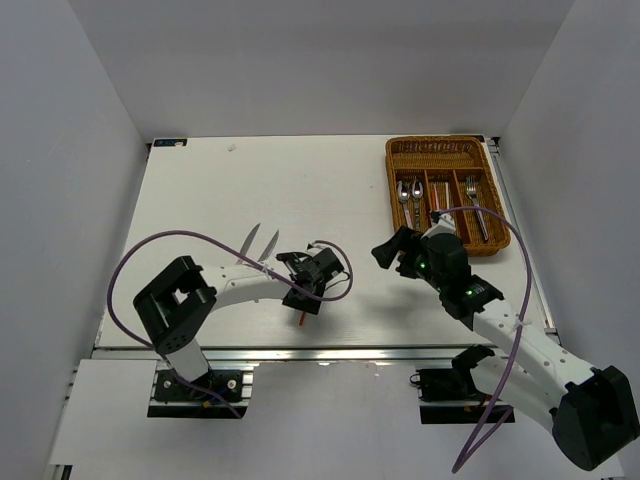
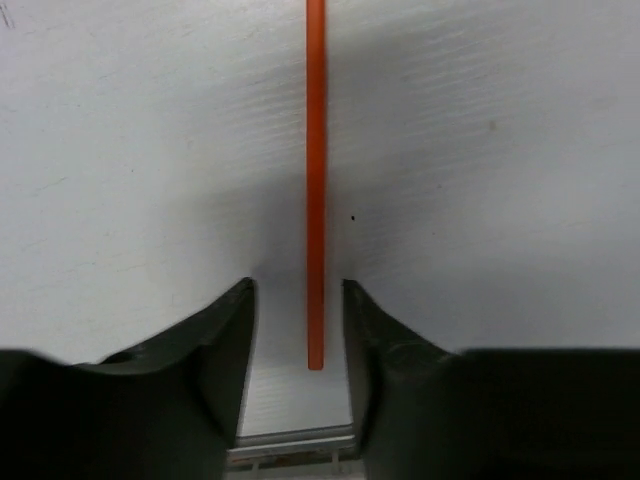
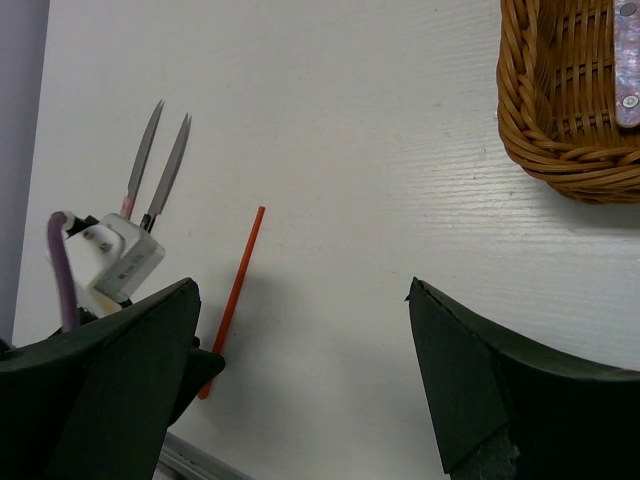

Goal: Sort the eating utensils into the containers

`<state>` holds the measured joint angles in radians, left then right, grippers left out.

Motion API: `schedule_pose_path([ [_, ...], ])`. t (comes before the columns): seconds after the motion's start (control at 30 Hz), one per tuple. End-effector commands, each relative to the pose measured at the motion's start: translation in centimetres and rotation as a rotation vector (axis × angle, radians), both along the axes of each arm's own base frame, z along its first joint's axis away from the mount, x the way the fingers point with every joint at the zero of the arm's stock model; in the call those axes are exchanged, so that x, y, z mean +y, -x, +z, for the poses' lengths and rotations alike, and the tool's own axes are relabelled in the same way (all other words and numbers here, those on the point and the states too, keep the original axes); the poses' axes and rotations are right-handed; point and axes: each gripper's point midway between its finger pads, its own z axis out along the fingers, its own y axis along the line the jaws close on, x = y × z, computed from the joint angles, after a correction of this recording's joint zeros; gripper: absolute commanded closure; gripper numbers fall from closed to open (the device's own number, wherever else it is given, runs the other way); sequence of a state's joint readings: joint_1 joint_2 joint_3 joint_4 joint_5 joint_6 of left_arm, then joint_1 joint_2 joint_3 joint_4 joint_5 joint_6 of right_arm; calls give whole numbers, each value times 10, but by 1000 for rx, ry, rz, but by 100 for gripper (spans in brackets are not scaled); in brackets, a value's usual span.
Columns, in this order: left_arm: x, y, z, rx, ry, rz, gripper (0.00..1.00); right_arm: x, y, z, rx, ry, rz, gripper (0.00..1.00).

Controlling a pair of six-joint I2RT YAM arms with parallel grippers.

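Note:
I will move my right gripper left in the top view, onto the chopstick's bare middle part (image 3: pixel 241 278), as my left gripper straddles only the chopstick's near end.
A thin red chopstick (image 2: pixel 316 180) lies on the white table, its near end between the fingers of my left gripper (image 2: pixel 297 285). The jaws are open, with a gap on each side of the stick. In the top view this gripper (image 1: pixel 303 297) is low over the table and the chopstick's tip (image 1: pixel 303 320) pokes out below it. Two knives (image 1: pixel 258 243) lie side by side just left of it. My right gripper (image 1: pixel 392 250) is open and empty, above bare table left of the wicker tray (image 1: pixel 395 185). The tray holds two spoons (image 1: pixel 411 192) and forks (image 1: pixel 473 200).
The right wrist view shows the red chopstick (image 3: pixel 232 300), the knives (image 3: pixel 160 160), the left gripper's body (image 3: pixel 115 260) and the tray's corner (image 3: pixel 560 150) with a pinkish handle (image 3: pixel 627 60) inside. The table's front edge and metal rail (image 1: pixel 330 350) run just below the left gripper.

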<state>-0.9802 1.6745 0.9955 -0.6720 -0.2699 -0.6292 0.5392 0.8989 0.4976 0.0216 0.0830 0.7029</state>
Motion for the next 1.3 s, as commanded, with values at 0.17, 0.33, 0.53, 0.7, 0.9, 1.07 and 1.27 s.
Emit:
schedule_pose_path([
  [0.17, 3, 10, -27, 58, -29, -17, 72, 5, -1, 19, -58, 7, 45, 11],
  [0.33, 10, 27, -44, 111, -4, -12, 100, 11, 1, 24, -76, -19, 77, 11],
  [0.53, -14, 6, 2, -19, 149, -14, 100, 16, 3, 17, -28, -91, 57, 11],
  [0.7, -43, -12, 57, -160, 384, 1, 100, 33, 10, 19, 22, -300, 34, 11],
  [0.9, -67, -7, 76, -135, 516, -35, 100, 60, 11, 9, 60, -309, 37, 11],
  [1.07, -79, -3, 89, -127, 591, -55, 100, 87, 12, 13, 61, -306, 95, 11],
  [1.27, -87, -6, 111, -158, 659, -65, 100, 99, 9, 0, 98, -287, 92, 12],
])
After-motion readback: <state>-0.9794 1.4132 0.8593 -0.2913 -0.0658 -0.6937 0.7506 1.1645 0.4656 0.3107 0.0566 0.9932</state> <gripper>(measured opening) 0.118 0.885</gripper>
